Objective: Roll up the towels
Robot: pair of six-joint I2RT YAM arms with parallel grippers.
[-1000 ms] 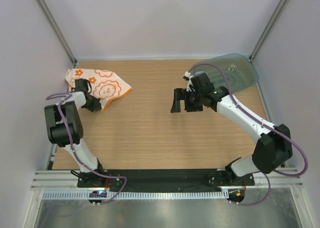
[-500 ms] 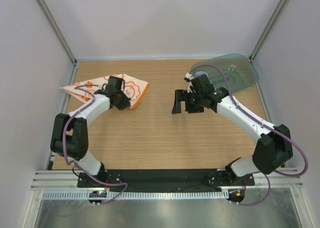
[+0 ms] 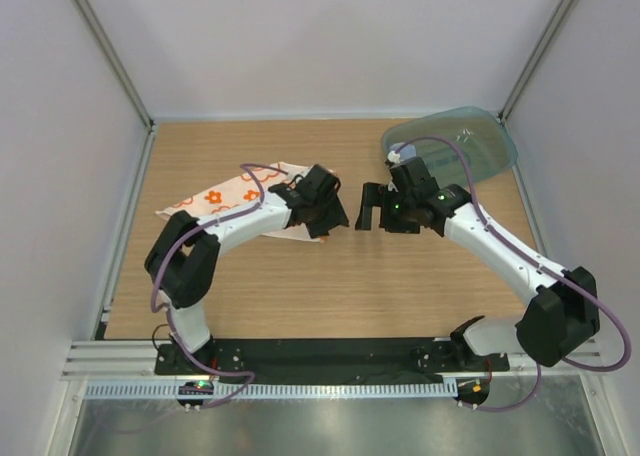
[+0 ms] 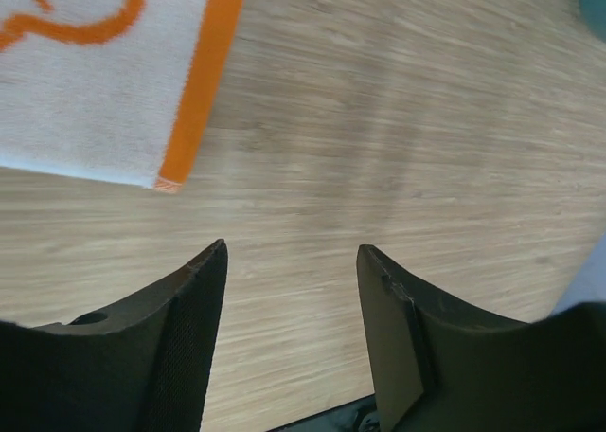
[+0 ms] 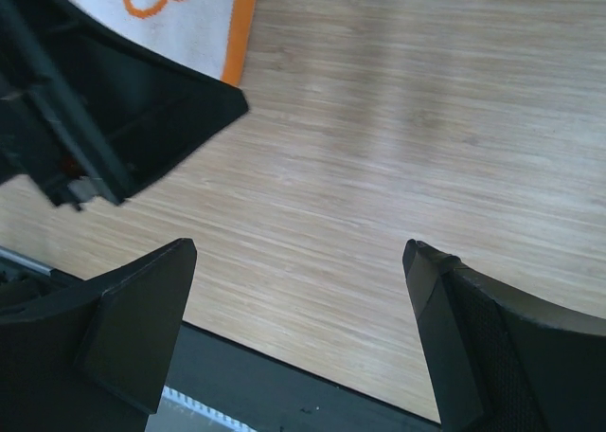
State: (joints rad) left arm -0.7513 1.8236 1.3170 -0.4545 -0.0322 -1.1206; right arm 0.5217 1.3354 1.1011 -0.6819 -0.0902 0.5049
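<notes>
My right gripper travels to the left in the top view next and lowers onto the towel's near corner, since its open fingers stand over bare wood.
A white towel with orange flower prints and orange edging (image 3: 222,198) lies flat left of the table's middle, partly under my left arm. My left gripper (image 3: 330,219) hovers just past its right edge. In the left wrist view this gripper (image 4: 292,254) is open over bare wood, with the towel's corner (image 4: 95,91) up to the left and nothing between its fingers. My right gripper (image 3: 378,214) faces it closely from the right. It (image 5: 300,249) stands wide open and empty, with the towel's edge (image 5: 189,6) and the left gripper (image 5: 104,100) at upper left.
A translucent teal tray (image 3: 478,144) sits at the back right, behind my right arm. Light walls enclose the wooden table (image 3: 300,286) on three sides. A black rail (image 3: 330,356) runs along the near edge at the arm bases.
My left arm swept right, dragging the towel from the back left corner toward the middle, then its jaws opened and let it go. The right gripper shifted slightly right.
</notes>
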